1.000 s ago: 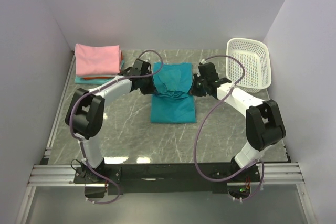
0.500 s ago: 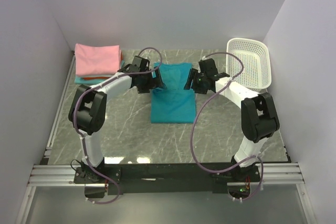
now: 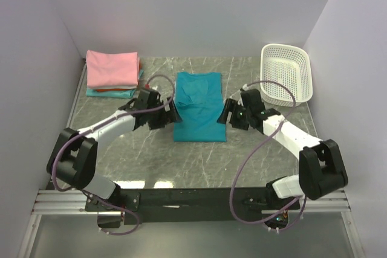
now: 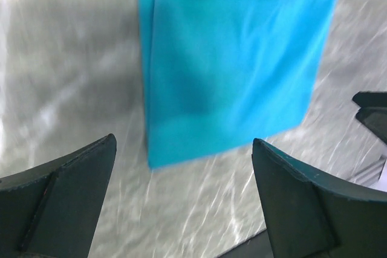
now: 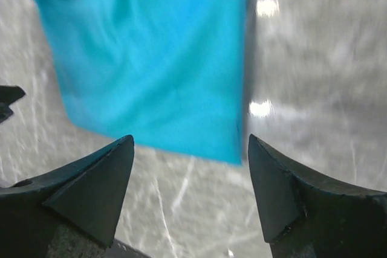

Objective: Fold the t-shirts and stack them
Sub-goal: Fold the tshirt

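Note:
The teal-blue t-shirt's near corner (image 3: 176,139) (image 4: 155,160) lies flat below the open fingers of my left gripper, so the gripper will go down and back to close on that corner beside it.
A teal-blue t-shirt (image 3: 199,107) lies folded into a long rectangle in the middle of the marble table (image 3: 151,161). My left gripper (image 3: 169,115) stands open just off its left edge, nothing between the fingers. In the left wrist view the teal shirt (image 4: 236,64) lies ahead of the open left gripper (image 4: 184,143). My right gripper (image 3: 228,115) is open beside the shirt's right edge; its wrist view shows the teal shirt (image 5: 151,52) beyond the empty right gripper (image 5: 190,138). A folded pink t-shirt (image 3: 112,67) tops a stack at the back left, with aqua and red cloth (image 3: 112,92) under it.
A white lattice basket (image 3: 286,74) stands tilted at the back right corner. Grey walls close in the table on the left, back and right. The arms' bases and a metal rail (image 3: 193,200) run along the near edge.
Both grippers have opened and let go of the teal shirt, then drawn back toward the near side. The upper half of the shirt still lies somewhat rumpled.

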Available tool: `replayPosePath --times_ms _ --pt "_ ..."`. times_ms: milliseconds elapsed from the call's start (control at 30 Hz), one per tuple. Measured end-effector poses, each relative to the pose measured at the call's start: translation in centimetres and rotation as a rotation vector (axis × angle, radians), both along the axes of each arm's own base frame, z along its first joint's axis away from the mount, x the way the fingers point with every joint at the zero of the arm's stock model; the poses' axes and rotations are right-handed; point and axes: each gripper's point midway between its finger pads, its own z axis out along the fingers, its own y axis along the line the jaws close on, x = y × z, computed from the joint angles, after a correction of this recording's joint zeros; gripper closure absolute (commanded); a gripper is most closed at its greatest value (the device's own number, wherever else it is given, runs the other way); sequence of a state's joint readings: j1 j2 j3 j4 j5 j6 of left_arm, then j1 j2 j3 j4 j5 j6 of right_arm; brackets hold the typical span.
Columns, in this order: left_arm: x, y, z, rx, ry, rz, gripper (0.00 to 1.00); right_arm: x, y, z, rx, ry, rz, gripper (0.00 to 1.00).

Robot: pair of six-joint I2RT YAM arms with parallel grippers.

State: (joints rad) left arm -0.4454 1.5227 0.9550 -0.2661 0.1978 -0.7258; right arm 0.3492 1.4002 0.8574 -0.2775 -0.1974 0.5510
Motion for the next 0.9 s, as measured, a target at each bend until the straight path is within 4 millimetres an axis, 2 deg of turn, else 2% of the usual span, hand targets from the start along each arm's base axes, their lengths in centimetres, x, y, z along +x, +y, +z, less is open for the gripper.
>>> replayPosePath --times_ms 33,133,200,267,333,467,667,733,800,900 --pt "-1.0 0.0 -0.5 -0.002 0.008 -0.005 0.01 -0.9 -0.2 -0.5 0.005 0.015 0.001 0.14" --pt "-4.2 0.0 -2.9 0.0 0.071 -0.02 0.01 -3.2 -0.5 -2.1 0.017 0.059 -0.001 0.12" --pt "-6.1 0.2 -4.6 0.002 0.121 -0.025 0.1 -4.3 -0.7 -3.1 0.021 0.085 -0.001 0.11" --pt "-7.2 0.3 -5.8 -0.009 0.16 -0.015 0.26 -5.2 -0.8 -3.8 0.025 0.106 0.003 0.11" --pt "-7.1 0.1 -5.8 -0.034 0.157 -0.003 0.41 -5.7 -0.7 -4.1 0.035 0.115 0.007 0.11" --pt "-6.7 -0.3 -6.5 -0.049 0.168 0.009 0.57 -5.8 -0.5 -4.2 0.049 0.113 0.01 0.11" --pt "-6.6 -0.5 -7.2 -0.047 0.178 0.008 0.7 -5.8 -0.5 -4.3 0.056 0.103 0.007 0.15" --pt "-6.6 -0.5 -7.3 -0.044 0.18 0.008 0.72 -5.8 -0.4 -4.4 0.059 0.101 0.007 0.21" --pt "-6.3 -0.7 -7.4 -0.044 0.18 0.006 0.74 -5.9 -0.3 -4.5 0.064 0.104 0.011 0.22" --pt "-5.8 -1.1 -7.6 -0.046 0.18 0.005 0.96 -5.8 -0.2 -5.1 0.065 0.116 0.014 0.25"
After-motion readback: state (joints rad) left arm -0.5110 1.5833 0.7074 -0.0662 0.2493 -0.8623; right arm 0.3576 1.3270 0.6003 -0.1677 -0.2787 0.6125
